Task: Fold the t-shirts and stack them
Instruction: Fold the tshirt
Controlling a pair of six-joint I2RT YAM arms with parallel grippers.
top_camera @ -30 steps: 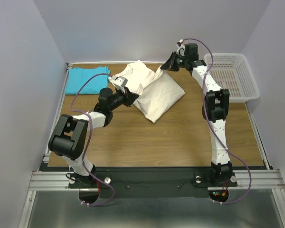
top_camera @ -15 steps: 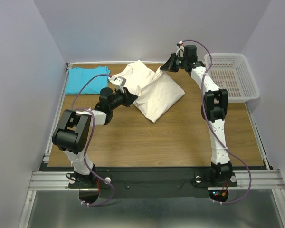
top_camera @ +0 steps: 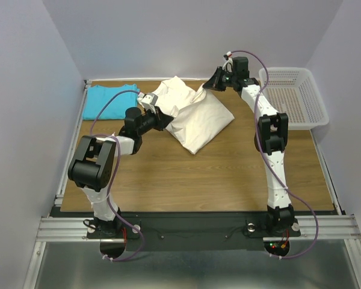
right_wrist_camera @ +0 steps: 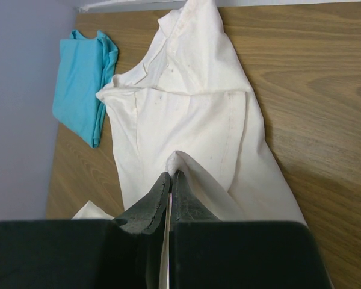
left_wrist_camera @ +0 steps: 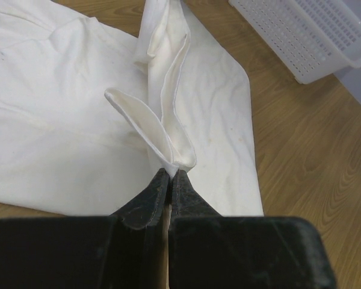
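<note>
My left gripper is to move the cream t-shirt's edge (top_camera: pixel 171 117) (left_wrist_camera: pixel 173 171) nearer the turquoise t-shirt slightly down next, and then it will open.
The cream t-shirt (top_camera: pixel 195 120) lies bunched on the wooden table (top_camera: pixel 216 174) at the back middle. My left gripper (top_camera: pixel 166 120) is shut on a fold of its left edge (left_wrist_camera: pixel 171 158). My right gripper (top_camera: pixel 208 86) is shut on a fold at its far right edge (right_wrist_camera: pixel 180 162) and holds it slightly raised. The turquoise t-shirt (top_camera: pixel 108 100) lies folded at the back left corner; it also shows in the right wrist view (right_wrist_camera: pixel 84 84).
A white perforated basket (top_camera: pixel 295 96) stands at the back right; it also shows in the left wrist view (left_wrist_camera: pixel 307 36). Walls close the table at back and sides.
My left gripper has moved back and a little left with the cream fold, dragging the shirt's left edge. My right gripper has stayed nearly still.
</note>
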